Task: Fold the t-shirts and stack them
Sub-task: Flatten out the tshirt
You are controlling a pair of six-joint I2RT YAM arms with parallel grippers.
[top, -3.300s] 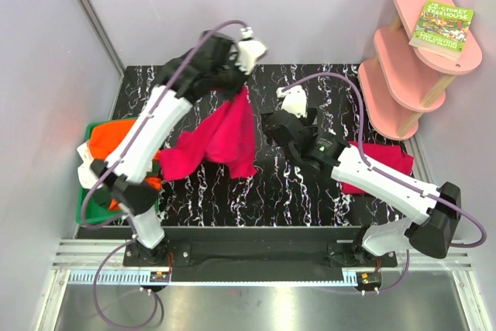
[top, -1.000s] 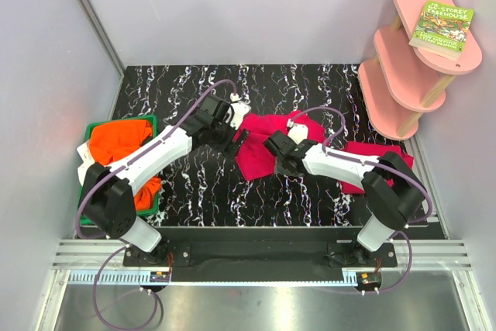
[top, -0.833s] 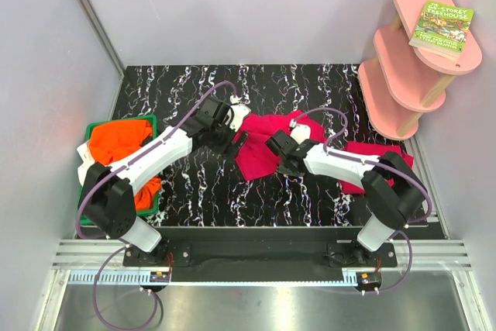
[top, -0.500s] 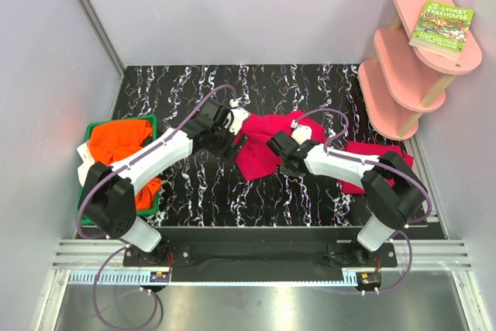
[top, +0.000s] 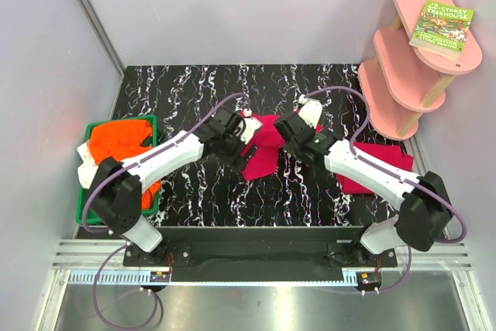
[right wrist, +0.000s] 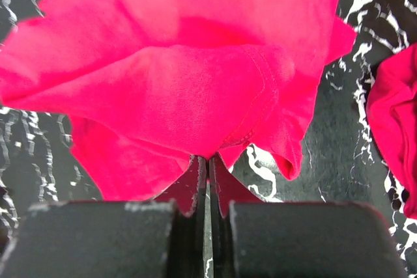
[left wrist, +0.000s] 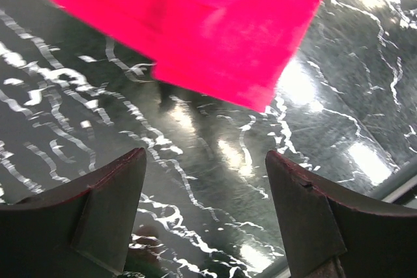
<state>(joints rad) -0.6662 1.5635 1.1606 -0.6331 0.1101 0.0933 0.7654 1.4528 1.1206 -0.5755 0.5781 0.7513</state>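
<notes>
The near corner of the crumpled crimson t-shirt is below my left gripper and to its right in the top view. I will move my left gripper down and across onto that corner next.
A crumpled crimson t-shirt [top: 263, 156] [right wrist: 182, 76] lies mid-table. My right gripper [top: 284, 139] [right wrist: 208, 159] is shut on a fold of its near edge, and the cloth bunches up above the fingertips. Just left of that shirt, my left gripper [top: 242, 145] [left wrist: 205, 156] stands open over bare tabletop, with the shirt's hem [left wrist: 195, 37] beyond its fingers and nothing between them. A second crimson t-shirt [top: 373, 164] [right wrist: 394, 128] lies flat on the right. Orange and white t-shirts [top: 116, 141] sit heaped in the tray at the left.
The green tray [top: 149, 120] stands at the table's left edge. A pink tiered shelf [top: 407, 67] with a book [top: 442, 25] on top stands at the back right. Walls close in the left, back and right of the black marbled table [top: 194, 91].
My right gripper has shut on the crimson t-shirt and drawn it up and back, bunching the cloth. The left gripper has shifted slightly right, now open.
</notes>
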